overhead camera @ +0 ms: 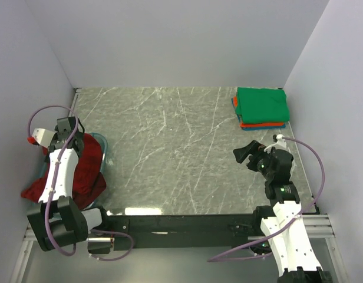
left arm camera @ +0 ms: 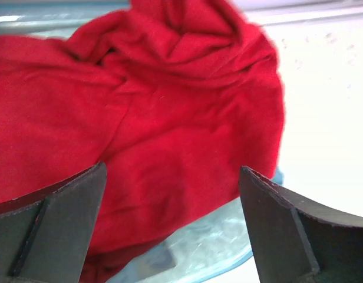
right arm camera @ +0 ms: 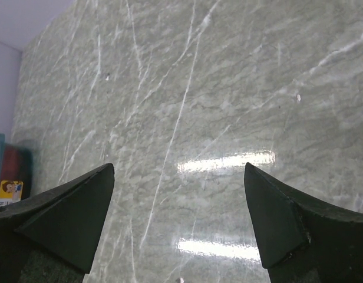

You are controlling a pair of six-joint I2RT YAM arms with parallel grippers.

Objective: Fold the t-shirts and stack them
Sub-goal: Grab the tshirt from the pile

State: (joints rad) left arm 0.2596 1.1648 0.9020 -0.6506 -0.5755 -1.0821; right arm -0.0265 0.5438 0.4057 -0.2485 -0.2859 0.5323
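The cloth between the left gripper's fingers lies flatter, so the left gripper will next go down toward the side, onto the bunched fold of bright red t-shirt (left arm camera: 188, 42).
A crumpled red t-shirt heap (overhead camera: 84, 171) lies in and over a translucent blue tub (overhead camera: 105, 148) at the table's left edge; I cannot tell the bright red shirt from the maroon one there. My left gripper (overhead camera: 74, 137) hovers over the heap, open and empty. In the left wrist view the jaws (left arm camera: 172, 171) stand wide apart just above the bright red cloth (left arm camera: 170, 100), with the tub rim (left arm camera: 223, 242) below. Folded shirts are stacked at the back right: green (overhead camera: 261, 104) on top, orange (overhead camera: 261, 124) and blue (overhead camera: 234, 105) beneath. My right gripper (overhead camera: 245, 154) is open and empty above bare table (right arm camera: 178, 168).
The marbled grey table (overhead camera: 170, 153) is walled on the left, back and right. The tub stands on the table beside the left wall. In the right wrist view the tub and red cloth (right arm camera: 7, 165) show at the far left, with a small yellow label (right arm camera: 9, 191).
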